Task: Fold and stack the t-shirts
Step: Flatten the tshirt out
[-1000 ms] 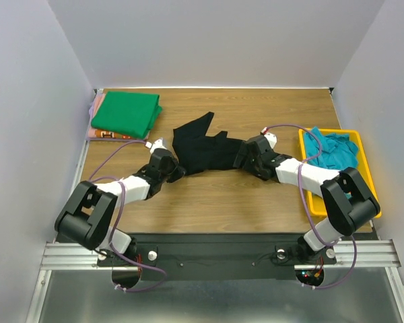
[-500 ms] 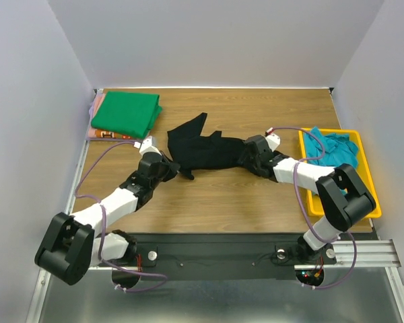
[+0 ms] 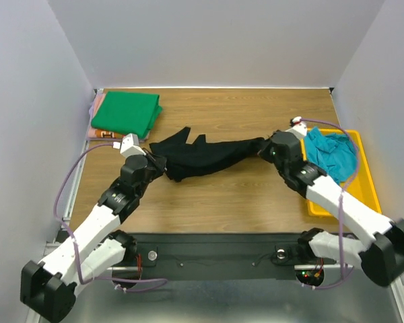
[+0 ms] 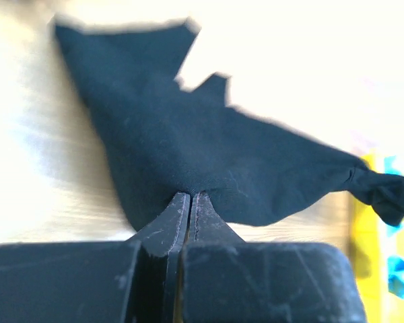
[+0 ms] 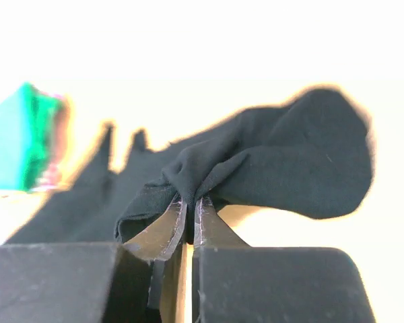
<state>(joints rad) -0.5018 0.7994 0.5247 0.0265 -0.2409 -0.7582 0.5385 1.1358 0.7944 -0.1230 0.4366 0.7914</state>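
Note:
The black hem rises and swings outward in my left gripper next. It should then be released in the air, high above the bare wood beside the green t-shirt, so that the cloth, now held between both my grippers, drops spread out over the table.
The black t-shirt [image 3: 202, 155] is stretched between both grippers above the middle of the wooden table, its cloth also filling the left wrist view [image 4: 209, 148] and the right wrist view [image 5: 283, 158]. My left gripper [image 3: 160, 164] is shut on its left end, jaws pinching the hem [image 4: 190, 196]. My right gripper [image 3: 264, 145] is shut on a bunched fold at its right end [image 5: 190, 200]. A folded bright green t-shirt [image 3: 126, 113] lies on an orange-pink one [image 3: 98, 133] at the back left. A teal-blue t-shirt [image 3: 330, 151] lies crumpled in the yellow tray [image 3: 363, 182].
The yellow tray sits at the table's right edge, close behind my right arm. White walls close in the table on the left, back and right. The stack at the back left reaches the table's left edge.
My right gripper has shut on the black t-shirt. Both arms have drawn apart, left going left and right going right, pulling the shirt out into a long taut shape.

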